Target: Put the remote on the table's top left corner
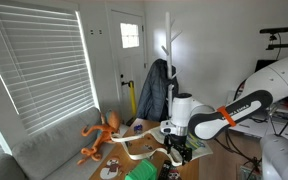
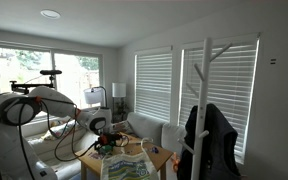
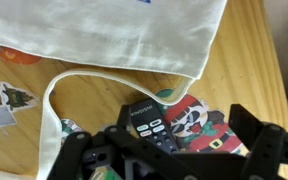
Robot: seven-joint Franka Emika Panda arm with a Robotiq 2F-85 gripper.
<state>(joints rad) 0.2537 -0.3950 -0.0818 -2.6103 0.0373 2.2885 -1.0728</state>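
I should lower my gripper next and shift it toward the left in the wrist view, so it can close across the sides of the remote, because the remote (image 3: 151, 125) lies off-centre between my open fingers.
The black remote (image 3: 147, 124) lies on the brown wooden table (image 3: 94, 100), partly on a Santa picture (image 3: 202, 124). In the wrist view my gripper (image 3: 164, 150) is open, with one black finger on each side of the remote and not touching it. In both exterior views the gripper (image 1: 179, 150) (image 2: 106, 143) hangs low over the table (image 1: 117, 160) (image 2: 156, 156). The remote itself is visible at the bottom edge of the first.
A white cloth bag (image 3: 114, 35) with a long strap (image 3: 50, 120) lies just beyond the remote. Stickers (image 3: 4, 100) lie on the tabletop. An orange toy (image 1: 99, 135) sits on the grey sofa. A coat rack (image 1: 169, 50) with a dark jacket (image 1: 154, 90) stands behind the table.
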